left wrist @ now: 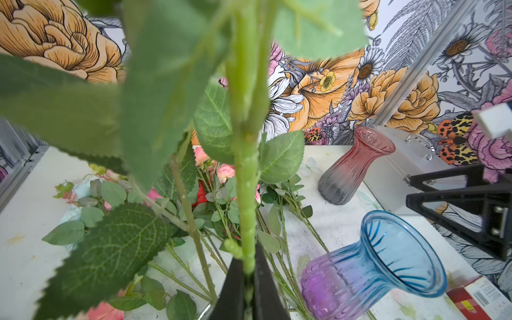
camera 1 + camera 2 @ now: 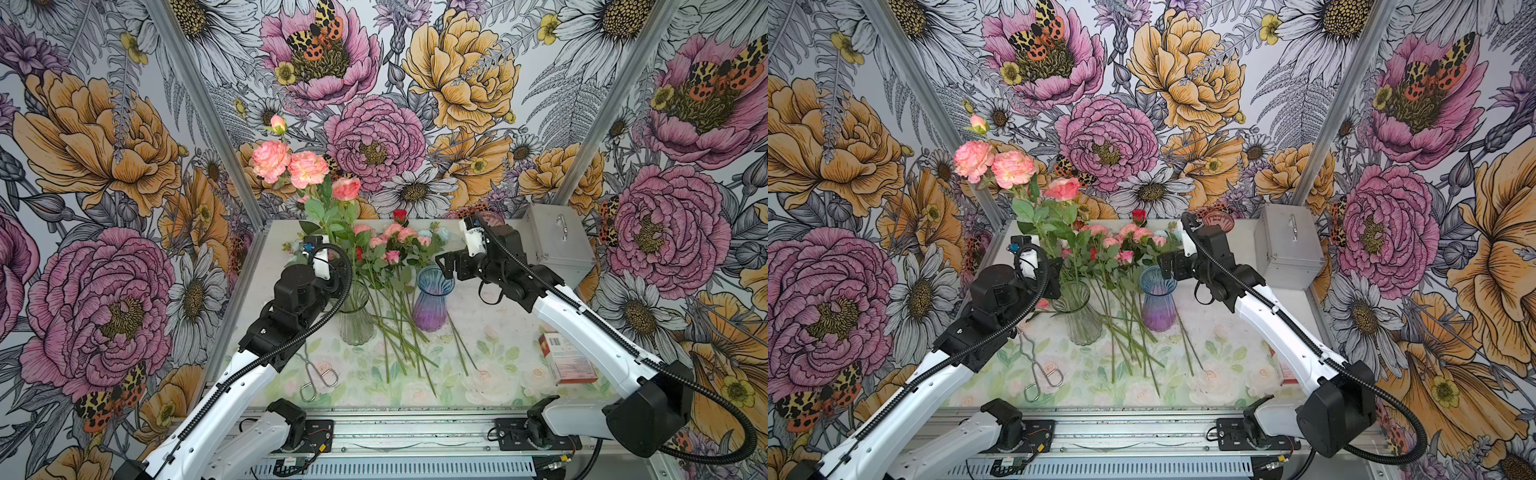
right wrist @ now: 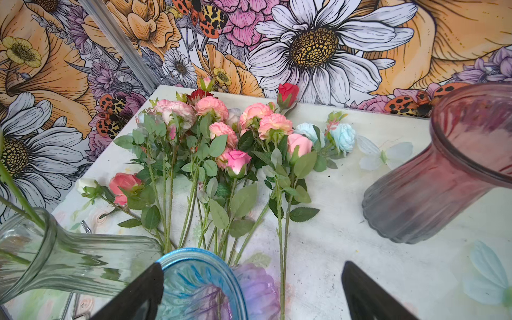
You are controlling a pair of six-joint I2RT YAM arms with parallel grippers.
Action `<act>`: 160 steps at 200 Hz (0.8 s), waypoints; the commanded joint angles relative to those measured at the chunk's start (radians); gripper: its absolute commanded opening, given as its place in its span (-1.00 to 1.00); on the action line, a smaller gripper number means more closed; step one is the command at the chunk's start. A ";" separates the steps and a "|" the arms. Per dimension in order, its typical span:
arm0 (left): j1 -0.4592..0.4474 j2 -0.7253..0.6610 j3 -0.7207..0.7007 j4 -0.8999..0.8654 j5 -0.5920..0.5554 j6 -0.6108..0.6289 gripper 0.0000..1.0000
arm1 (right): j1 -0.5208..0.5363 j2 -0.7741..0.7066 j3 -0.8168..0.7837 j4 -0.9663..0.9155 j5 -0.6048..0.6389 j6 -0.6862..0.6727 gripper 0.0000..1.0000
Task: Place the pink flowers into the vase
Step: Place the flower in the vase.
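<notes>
The thick green stem has its lower end inside the clear glass vase, so next I need to lower my left gripper toward the clear glass vase's rim (image 2: 1072, 296) just below it and release the stem.
A tall spray of pink flowers (image 2: 307, 168) (image 2: 1012, 168) rises upright from the clear glass vase (image 2: 355, 316) (image 2: 1077, 316), its stems going down through the rim. My left gripper (image 1: 248, 260) (image 2: 1054, 274) is shut on the thick green stem (image 1: 243, 180) just above that rim. More pink flowers (image 2: 390, 245) (image 3: 221, 133) lie in a pile on the table behind the vases. My right gripper (image 3: 252, 266) (image 2: 446, 264) hangs open and holds nothing, just over the blue-and-purple vase (image 2: 432, 299) (image 3: 199, 285).
A red-to-grey vase (image 1: 352, 166) (image 3: 443, 180) stands at the back right beside a metal case (image 2: 557, 241). Metal tongs (image 2: 316, 374) lie front left and a red-and-white box (image 2: 569, 357) front right. A red rose (image 2: 400, 215) and pale blue blooms (image 3: 343, 135) lie among the pile.
</notes>
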 commanded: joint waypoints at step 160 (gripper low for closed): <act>-0.073 0.053 -0.076 0.043 -0.127 -0.143 -0.65 | -0.008 0.010 0.037 0.002 -0.025 0.017 0.99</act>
